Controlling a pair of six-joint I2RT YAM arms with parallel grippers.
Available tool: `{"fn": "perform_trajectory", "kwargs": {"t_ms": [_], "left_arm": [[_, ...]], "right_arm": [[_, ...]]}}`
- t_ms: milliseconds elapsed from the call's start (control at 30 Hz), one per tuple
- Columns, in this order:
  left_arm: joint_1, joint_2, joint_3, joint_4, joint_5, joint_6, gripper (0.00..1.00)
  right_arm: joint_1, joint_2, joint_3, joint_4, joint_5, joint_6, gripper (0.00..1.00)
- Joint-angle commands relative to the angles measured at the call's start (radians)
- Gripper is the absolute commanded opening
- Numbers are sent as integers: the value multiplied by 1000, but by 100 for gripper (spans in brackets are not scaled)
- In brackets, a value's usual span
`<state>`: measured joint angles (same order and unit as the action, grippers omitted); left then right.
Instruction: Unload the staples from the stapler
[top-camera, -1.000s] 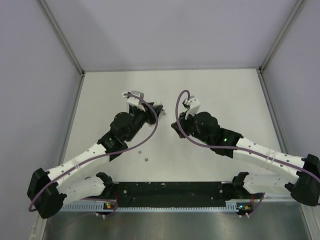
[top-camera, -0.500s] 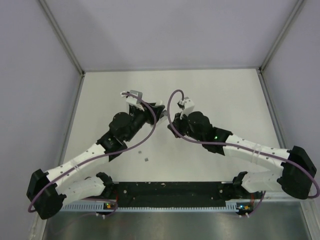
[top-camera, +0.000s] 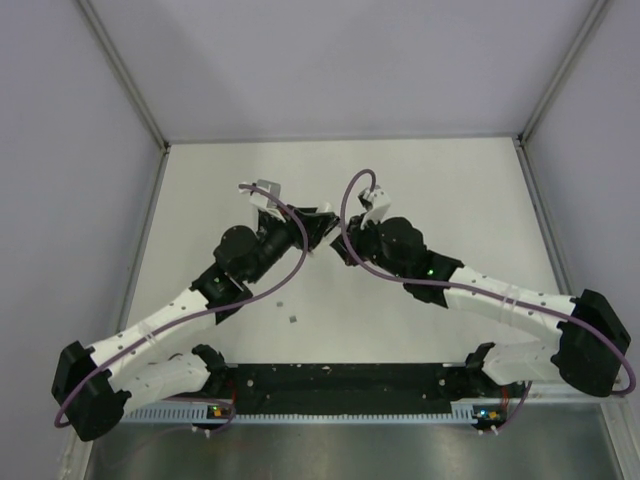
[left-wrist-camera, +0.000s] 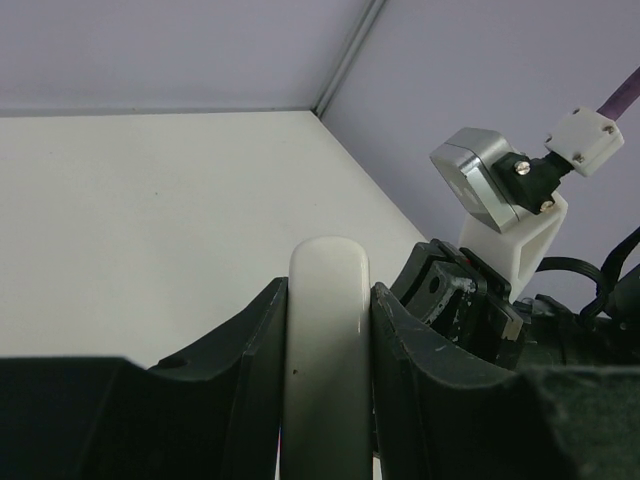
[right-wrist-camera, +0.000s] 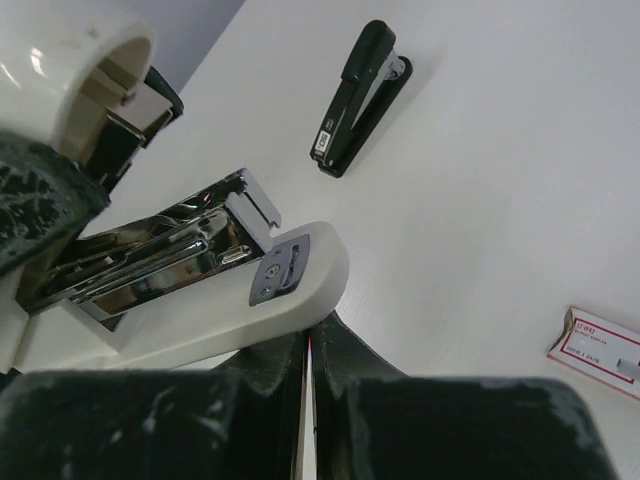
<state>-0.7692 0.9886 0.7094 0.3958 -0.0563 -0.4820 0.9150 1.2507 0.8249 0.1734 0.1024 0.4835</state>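
The white stapler goes down to my left gripper's left in the top view next and is released, since bare tabletop beside the black stapler lies below there.
My left gripper (left-wrist-camera: 328, 300) is shut on a white stapler (left-wrist-camera: 328, 340), held above the table. In the right wrist view the white stapler (right-wrist-camera: 200, 320) is open and its chrome magazine (right-wrist-camera: 170, 250) shows. My right gripper (right-wrist-camera: 310, 345) is shut, its tips just under the white stapler's front end; I cannot tell whether they touch it. A slim black stapler (right-wrist-camera: 358, 98) lies on the table beyond. In the top view the two grippers meet at mid-table, left (top-camera: 315, 228) and right (top-camera: 338, 248). No loose staples show clearly.
A small pink-marked box (right-wrist-camera: 600, 350) lies on the table at the right of the right wrist view. A tiny grey bit (top-camera: 291, 320) lies on the table in front of the arms. Walls enclose the table (top-camera: 450, 180) on three sides.
My right arm has swung left and forward until its gripper reaches the white stapler. My left gripper has shifted slightly towards it, still holding the stapler.
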Motion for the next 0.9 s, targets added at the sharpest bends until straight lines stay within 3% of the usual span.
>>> {"fn": "perform_trajectory", "kwargs": {"t_ms": [0, 500, 867], "left_arm": [[-2, -7, -2, 58, 87, -46, 0], [-2, 68, 33, -54, 340, -67, 0], [-8, 143, -5, 64, 486, -164, 0]], "right_arm": [[-11, 4, 72, 87, -27, -16, 0], [-13, 29, 221, 21, -184, -158, 0], [-13, 32, 237, 41, -234, -163, 0]]}}
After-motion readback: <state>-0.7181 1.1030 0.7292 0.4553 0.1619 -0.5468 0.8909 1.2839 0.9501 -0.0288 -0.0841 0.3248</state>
